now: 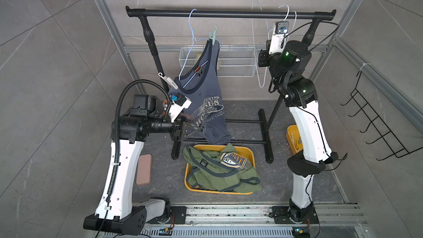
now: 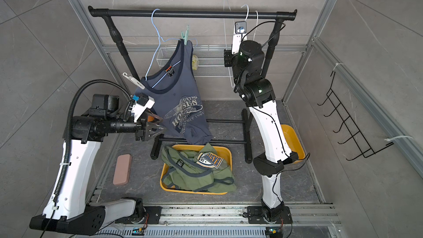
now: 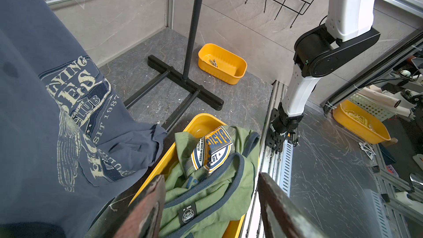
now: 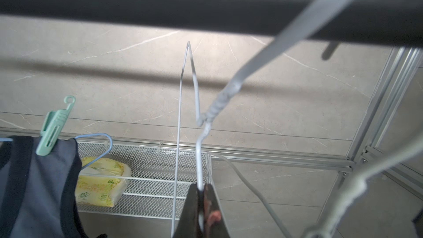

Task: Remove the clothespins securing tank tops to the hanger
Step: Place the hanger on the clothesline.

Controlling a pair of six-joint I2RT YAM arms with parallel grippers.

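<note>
The white hanger's hook still stands raised above the black bar, so the robot's right gripper will next ease down until the hook rests on the bar, then release.
A navy tank top hangs askew from a blue wire hanger on the black rail. A mint green clothespin clips its upper strap. A white clothespin sits at its lower shoulder. My left gripper is open beside the top's lower edge, with nothing between its fingers. My right gripper is up by the rail, shut on a bare white wire hanger. An olive tank top lies heaped in a yellow bin.
A small yellow tub holding loose clothespins stands behind the right arm. A wire basket with a tissue pack hangs on the back wall. A pink block lies by the left arm. A black hook rack is on the right wall.
</note>
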